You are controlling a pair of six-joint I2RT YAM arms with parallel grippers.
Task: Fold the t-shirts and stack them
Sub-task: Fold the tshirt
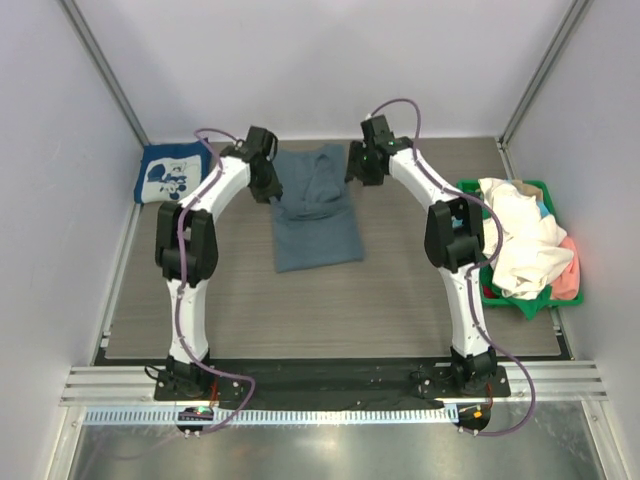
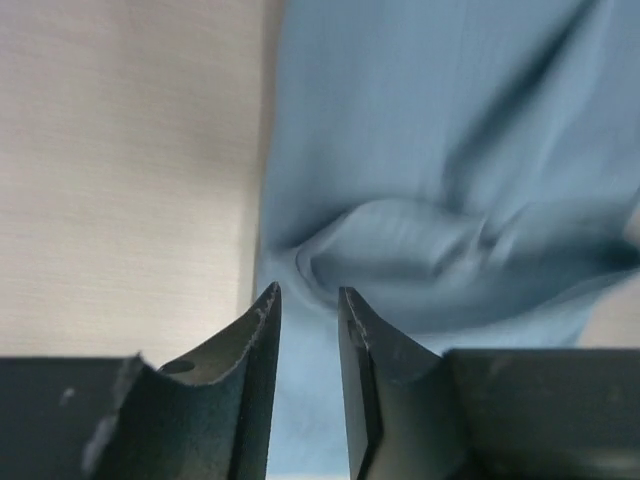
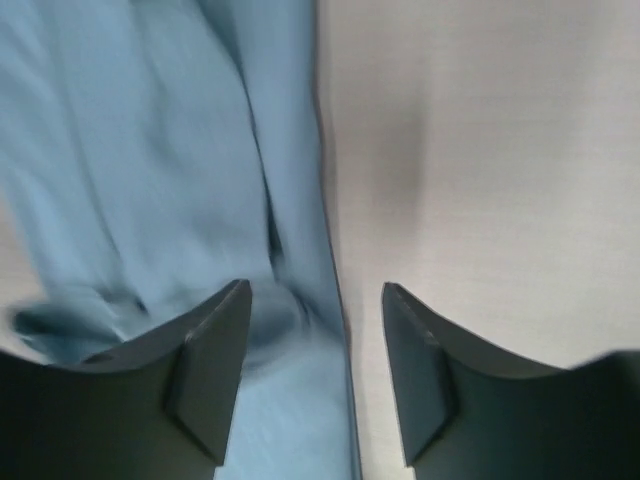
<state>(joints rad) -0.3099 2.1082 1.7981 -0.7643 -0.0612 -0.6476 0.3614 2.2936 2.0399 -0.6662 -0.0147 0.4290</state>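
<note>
The open fingers of my right gripper draw back and down around the folded t-shirt's near corner facing the basket next, since that corner lies flat.
A plain slate-blue t-shirt point(image 1: 317, 215) lies on the table, folded into a narrow strip, with its far end rumpled. My left gripper point(image 1: 268, 190) hovers at the strip's far left edge. In the left wrist view the gripper point(image 2: 307, 290) has its jaws a narrow gap apart, and the blue cloth point(image 2: 430, 130) shows through the gap with a bunched fold just ahead of the tips. My right gripper point(image 1: 358, 170) is at the far right edge. In the right wrist view the gripper point(image 3: 315, 290) is wide open and straddles the hem of the shirt point(image 3: 130, 150). A folded navy t-shirt point(image 1: 170, 172) with a white cartoon print lies at the far left.
A green plastic basket point(image 1: 520, 305) stands at the right edge, heaped with white, cream and pink t-shirts point(image 1: 525, 240). The wood-grain tabletop point(image 1: 300, 310) is walled in by white panels on three sides. The arm bases sit on the black rail at the near edge.
</note>
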